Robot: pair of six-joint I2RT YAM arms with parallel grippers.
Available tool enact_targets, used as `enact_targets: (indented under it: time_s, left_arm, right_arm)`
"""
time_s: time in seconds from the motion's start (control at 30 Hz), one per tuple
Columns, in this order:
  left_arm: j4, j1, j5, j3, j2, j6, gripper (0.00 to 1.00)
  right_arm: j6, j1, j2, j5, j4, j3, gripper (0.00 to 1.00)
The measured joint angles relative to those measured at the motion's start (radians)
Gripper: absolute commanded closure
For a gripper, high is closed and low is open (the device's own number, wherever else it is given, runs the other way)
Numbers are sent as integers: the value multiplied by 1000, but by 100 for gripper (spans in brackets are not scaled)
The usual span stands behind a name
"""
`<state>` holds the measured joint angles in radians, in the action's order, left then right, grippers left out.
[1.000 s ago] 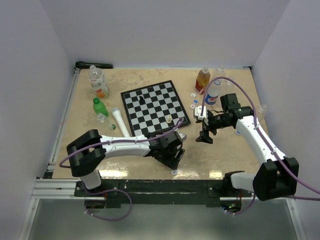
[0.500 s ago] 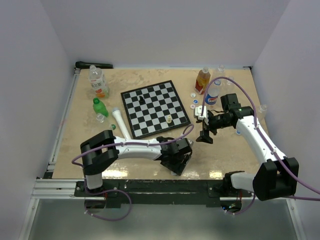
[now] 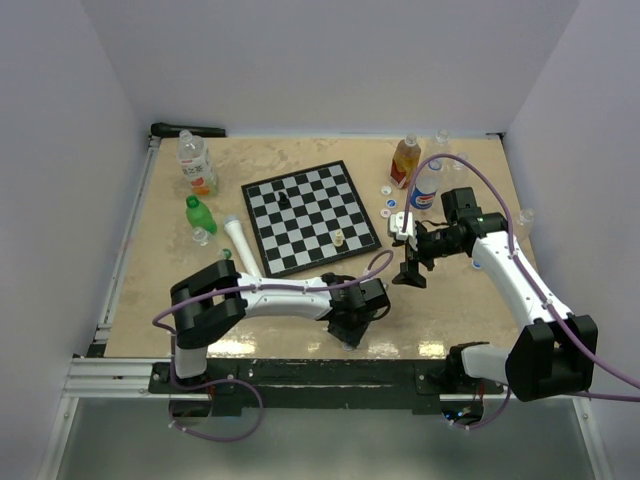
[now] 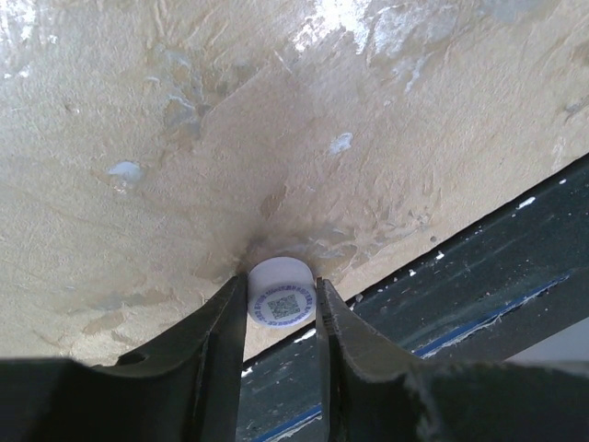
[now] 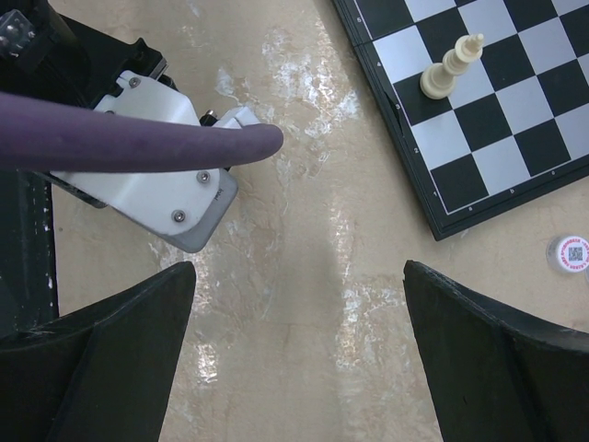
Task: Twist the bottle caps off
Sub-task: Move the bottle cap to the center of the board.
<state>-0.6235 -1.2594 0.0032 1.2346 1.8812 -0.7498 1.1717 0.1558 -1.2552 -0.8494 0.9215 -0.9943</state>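
I will next move my left gripper outward and left in the top view, releasing the cap by the tube's near end (image 3: 254,269), since the cap is beside the front bar.
My left gripper (image 4: 282,318) is low at the table's front edge, its fingers pressed on both sides of a white bottle cap (image 4: 280,288) with a printed code on top. In the top view the left gripper (image 3: 352,322) covers that cap. My right gripper (image 3: 409,276) hangs open and empty above bare table right of the chessboard; its fingers (image 5: 120,322) stand wide apart. A clear bottle (image 3: 425,186) and an orange bottle (image 3: 404,160) stand behind it, with loose caps (image 3: 387,211) nearby. Another cap (image 5: 572,253) shows in the right wrist view.
A chessboard (image 3: 311,215) with a few small pieces lies mid-table. A long white tube (image 3: 240,245) lies left of it, beside a green bottle (image 3: 200,214) and a clear orange-labelled bottle (image 3: 198,164). The black front rail (image 4: 479,267) runs just beyond the held cap.
My left gripper has slid right and toward the front edge and now sits over the spot where the white cap lay. The right arm has hardly moved.
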Motion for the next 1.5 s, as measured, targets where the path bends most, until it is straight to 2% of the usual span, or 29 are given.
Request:
enact_targets:
  time_s: [0.07, 0.3, 0.43, 0.53, 0.67, 0.87, 1.13, 1.23, 1.3, 1.5]
  left_arm:
    - [-2, -1, -5, 1, 0, 0, 75]
    - [-23, -2, -36, -11, -14, -1, 76]
    - [-61, 27, -69, -99, -92, 2, 75]
    - [-93, 91, -96, -198, -180, 11, 75]
    - [-130, 249, -144, -344, -330, 37, 75]
    - [-198, 412, -238, -399, -440, 89, 73]
    - [-270, 468, -351, -333, -387, 101, 65]
    - [-268, 509, -381, -313, -360, 117, 50]
    - [-268, 533, -399, -309, -346, 134, 44]
    - [-273, 561, -416, -281, -316, 162, 43]
  right_arm:
    - [0, 0, 0, 0, 1, 0, 2]
    - [3, 0, 0, -2, 3, 0, 2]
    - [7, 0, 0, -2, 5, 0, 2]
    - [8, 0, 0, -2, 6, 0, 2]
    - [10, 0, 0, -2, 6, 0, 2]
    - [11, 0, 0, -3, 6, 0, 2]
    - [17, -1, 0, -5, 7, 0, 2]
    - [19, -3, 0, -5, 8, 0, 2]
    - [22, -5, 0, -5, 8, 0, 2]
    - [26, -6, 0, -6, 10, 0, 2]
